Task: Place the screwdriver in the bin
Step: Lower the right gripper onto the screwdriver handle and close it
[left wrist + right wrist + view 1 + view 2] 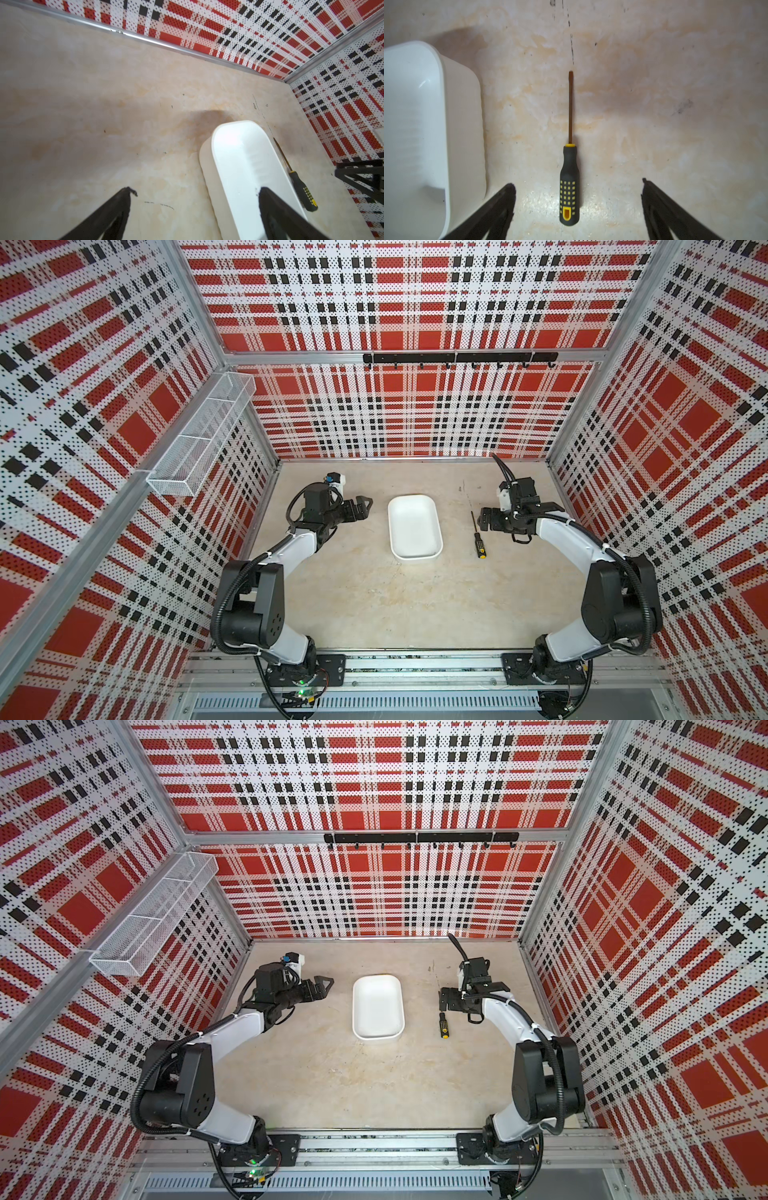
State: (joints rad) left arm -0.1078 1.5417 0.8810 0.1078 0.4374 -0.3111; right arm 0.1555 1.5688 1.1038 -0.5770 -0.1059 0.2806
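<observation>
The screwdriver's handle is lined up below the gap between my open fingers, so my right gripper should move down onto it between its yellow collar and dots and close.
The screwdriver (479, 540) lies flat on the beige table just right of the bin (413, 526), black and yellow handle toward the front, shaft pointing at the back wall. The bin, a shallow white tray (377, 1006), is empty. My right gripper (484, 521) hangs above the screwdriver (569, 182) and is open. In the right wrist view its fingers (506, 199) stand wide on either side of the handle, not touching it, with the bin (415, 124) beside them. In a top view it hides the shaft. My left gripper (365, 506) is open and empty, left of the bin (239, 158).
A long white wire-mesh basket (203, 435) hangs on the left wall. A black hook rail (459, 358) runs along the back wall. Plaid walls close the table on three sides. Both arm bases sit on the front rail.
</observation>
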